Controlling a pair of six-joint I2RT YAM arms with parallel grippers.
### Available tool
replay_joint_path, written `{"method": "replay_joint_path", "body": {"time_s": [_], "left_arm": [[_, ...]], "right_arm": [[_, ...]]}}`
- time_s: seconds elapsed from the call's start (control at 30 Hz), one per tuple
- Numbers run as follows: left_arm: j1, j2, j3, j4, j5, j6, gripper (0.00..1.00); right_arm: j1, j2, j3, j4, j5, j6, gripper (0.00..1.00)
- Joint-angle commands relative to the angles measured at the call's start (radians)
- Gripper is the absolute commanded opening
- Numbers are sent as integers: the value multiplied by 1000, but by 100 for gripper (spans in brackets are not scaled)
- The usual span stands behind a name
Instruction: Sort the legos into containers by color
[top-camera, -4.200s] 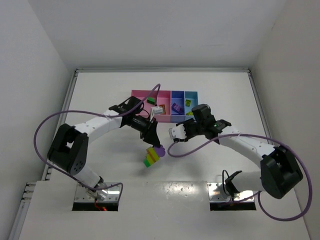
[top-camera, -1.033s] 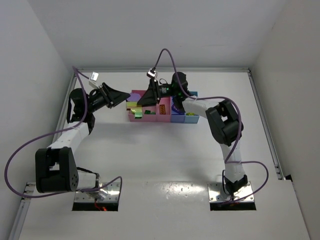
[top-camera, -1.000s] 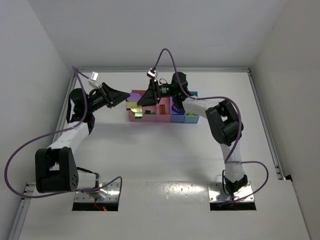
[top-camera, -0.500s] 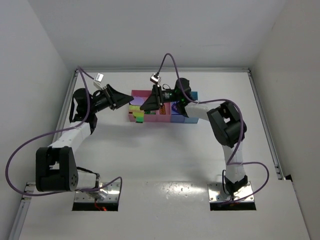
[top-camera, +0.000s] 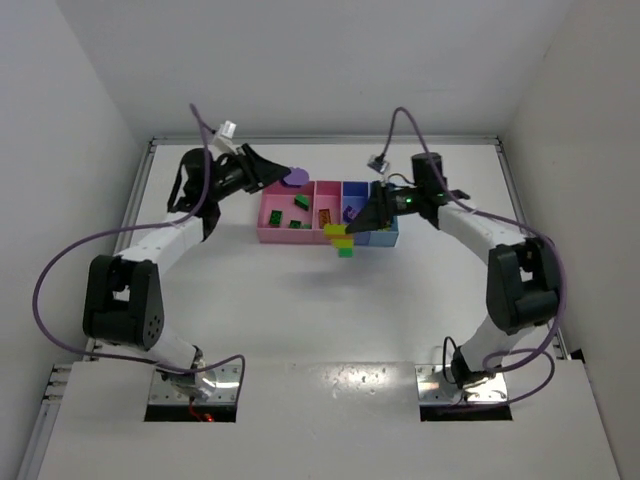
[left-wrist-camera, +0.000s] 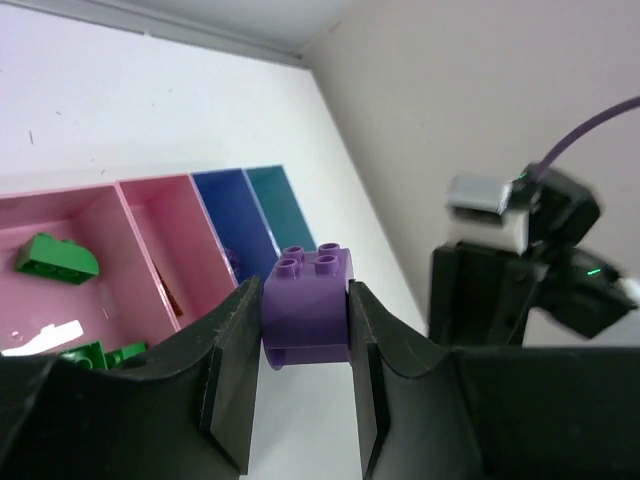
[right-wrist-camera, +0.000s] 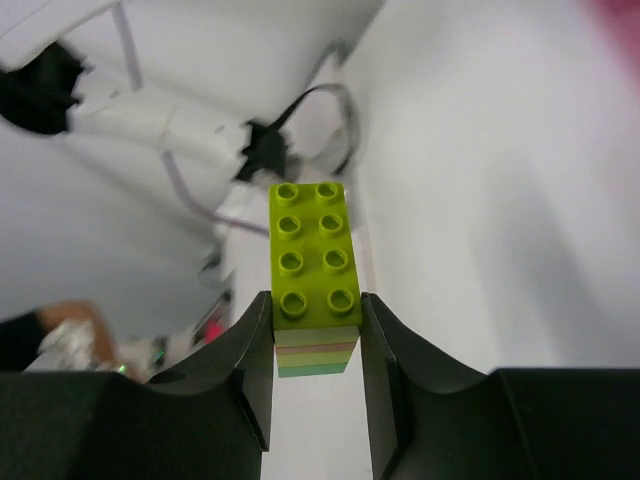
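Note:
I should next move my left gripper across, lower it and release, as the blue bin with its purple lego lies below and to its right in the top view.
My left gripper hangs over the back left corner of the bins, shut on a purple lego. In the left wrist view, the fingers press the lego's two sides. My right gripper is shut on a clump of legos, held just in front of the bins. Its top brick is yellow-green, with paler layers stuck under it. Green bricks lie in the wide pink bin, an orange one in the narrow pink bin, and a purple one in the blue bin.
The four joined bins stand at the back middle of the white table. The right gripper hides part of the light blue bin from above. Walls close in the table at the back and both sides. Purple cables arch over both arms.
A second ago both grippers met on one clump over the left edge of the bins. They have pulled apart: the left went back-right with the purple lego, the right came forward-right with the remaining clump.

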Motion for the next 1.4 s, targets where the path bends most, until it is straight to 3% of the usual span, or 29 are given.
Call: {"method": "replay_joint_path", "body": {"time_s": [0.0,0.13,0.23,0.53,0.63,0.73,0.83,0.9,1.03,1.1,1.17,1.2,1.27,1.37], "left_arm": [[-117,46,121,-148,-127,222,0],[-258,183,303,-342,-247,371,0],[-301,263,389,-390,-320,408,0],[-387,513,655,-527,-417,465,0],[-407,565,696,-539,-417,465,6],[-416,594,709,-539,-417,465,18],[-416,606,709,-539,-402,465,37],[-426,606,709,-539,-384,465,59],[-426,564,667,-451,-316,442,76],[-403,510,609,-391,-219,385,76],[-368,458,484,-200,-105,269,74],[-355,412,435,0,38,208,73],[-344,367,349,167,136,50,71],[-344,291,258,264,244,1,70]], "right_arm": [[-149,-90,31,-342,123,-351,0],[-271,-170,19,-372,368,-375,0],[-321,-219,8,-372,437,-375,0],[-389,-282,-11,-350,473,-290,0],[-400,-282,-1,-350,464,-281,0],[-409,-282,-1,-350,453,-270,0],[-409,-273,-1,-326,432,-240,0],[-418,-261,-10,-303,422,-226,0],[-418,-239,-20,-235,380,-146,0],[-418,-226,-33,-199,353,-80,0],[-429,-192,-47,-113,311,-24,0],[-440,-181,-66,-27,289,53,0],[-449,-157,-99,73,239,150,0],[-449,-101,-164,397,194,441,0]]}}
